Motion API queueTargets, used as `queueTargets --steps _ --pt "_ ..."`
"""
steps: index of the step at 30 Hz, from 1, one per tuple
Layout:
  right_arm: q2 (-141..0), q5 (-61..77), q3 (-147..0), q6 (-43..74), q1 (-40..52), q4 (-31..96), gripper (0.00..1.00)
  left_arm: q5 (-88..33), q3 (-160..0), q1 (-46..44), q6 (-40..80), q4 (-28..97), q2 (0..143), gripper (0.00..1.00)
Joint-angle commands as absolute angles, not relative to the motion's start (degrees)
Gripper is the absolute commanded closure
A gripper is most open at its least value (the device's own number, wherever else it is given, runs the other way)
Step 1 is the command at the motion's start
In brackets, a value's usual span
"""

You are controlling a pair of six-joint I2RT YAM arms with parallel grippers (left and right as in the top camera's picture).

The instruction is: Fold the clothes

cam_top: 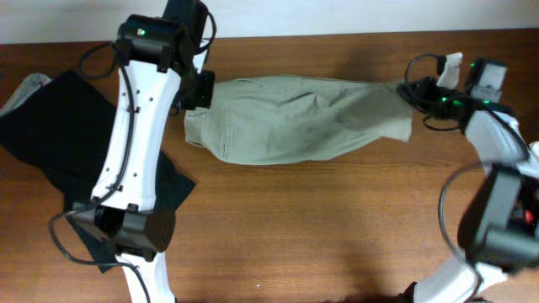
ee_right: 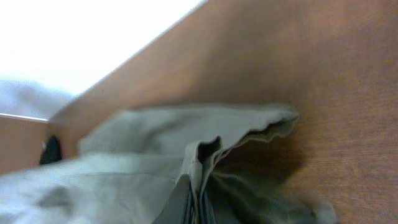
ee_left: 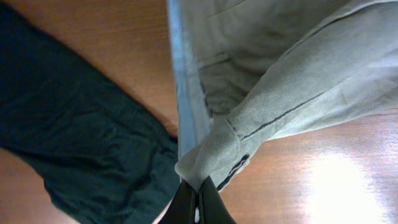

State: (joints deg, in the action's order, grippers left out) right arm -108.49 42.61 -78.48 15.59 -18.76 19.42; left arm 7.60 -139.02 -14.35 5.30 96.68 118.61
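I will next swing my right gripper up and back toward my base, then release the shorts while it is still raised, because their layers are bunched.
The pale khaki-grey shorts [cam_top: 295, 118] are stretched left to right across the far half of the wooden table, hanging a little between the two grippers. My left gripper [cam_top: 202, 91] is shut on the shorts' left end; in the left wrist view its black fingers [ee_left: 198, 198] pinch a stitched corner of the shorts [ee_left: 280, 93]. My right gripper [cam_top: 414, 91] is shut on the right end; in the right wrist view its fingers [ee_right: 194, 202] clamp several bunched layers of the shorts [ee_right: 137, 168].
A dark green-black garment [cam_top: 67, 143] lies on the table's left side under the left arm, also seen in the left wrist view [ee_left: 74, 137]. A small grey cloth [cam_top: 25, 88] peeks out at the far left. Bare wood [cam_top: 337, 227] fills the front.
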Motion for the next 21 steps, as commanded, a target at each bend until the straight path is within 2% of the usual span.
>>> queueTargets --steps 1,5,12,15,19,21 --pt "-95.2 33.4 -79.1 13.8 -18.9 32.2 0.96 8.8 -139.0 -13.0 6.8 96.7 110.8 1.00" --pt "-84.1 30.1 -79.1 10.2 -18.8 42.3 0.96 9.2 -138.9 -12.6 6.3 96.7 107.9 1.00" --pt "-67.9 30.8 -79.1 9.5 -18.8 41.2 0.96 15.5 -138.9 -12.6 6.4 94.3 97.4 1.00" --pt "-72.1 30.3 -79.1 9.5 -18.8 38.0 0.96 15.5 -138.8 -12.6 3.0 86.4 98.7 1.00" --pt "-85.1 34.7 -79.1 11.6 -18.8 17.7 0.96 14.3 -138.8 -12.6 -8.2 66.2 104.7 1.00" --pt "-88.2 37.0 -79.1 11.3 -18.8 16.5 0.96 13.9 -138.8 -12.6 -8.7 66.2 106.8 1.00"
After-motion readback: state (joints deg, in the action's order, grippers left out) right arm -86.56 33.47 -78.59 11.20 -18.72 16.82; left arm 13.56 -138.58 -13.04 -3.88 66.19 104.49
